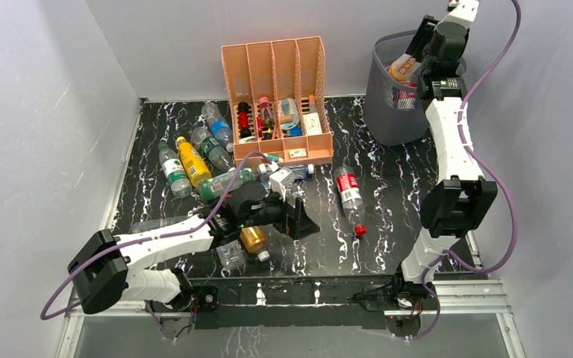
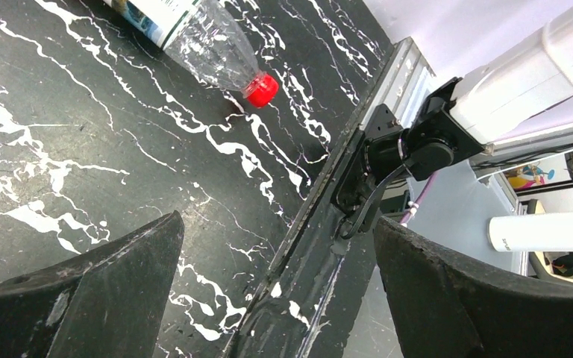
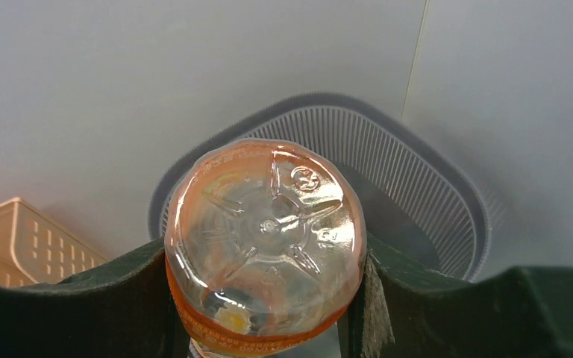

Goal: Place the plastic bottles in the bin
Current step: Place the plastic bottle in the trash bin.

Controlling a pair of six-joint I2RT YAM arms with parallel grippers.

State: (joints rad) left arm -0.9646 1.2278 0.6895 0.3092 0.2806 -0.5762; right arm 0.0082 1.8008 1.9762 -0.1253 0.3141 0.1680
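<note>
My right gripper holds the bottle above the bin's rim, so next it will go down and left in the top view into the bin's opening [image 1: 398, 54] [image 3: 388, 205] to release it.
My right gripper [image 1: 409, 68] is high over the dark grey mesh bin [image 1: 388, 119], shut on an orange-tinted bottle [image 1: 401, 68]. In the right wrist view the bottle's clear base [image 3: 265, 224] fills the space between the jaws [image 3: 265, 298], with the bin's [image 3: 448, 186] ribbed wall behind it. My left gripper [image 1: 300, 218] is open and empty, low over the middle of the table. A clear bottle with a red cap and red label [image 1: 350, 198] lies to its right, also in the left wrist view [image 2: 216, 45]. Several more bottles [image 1: 194, 160] lie at the left.
The peach four-slot organizer [image 1: 277, 104] with small items stands at the back centre. An amber bottle [image 1: 254, 240] and a crushed clear one [image 1: 231, 256] lie under the left arm. The table's front rail [image 2: 328, 224] and the right arm's base [image 2: 418, 149] show past the left fingers.
</note>
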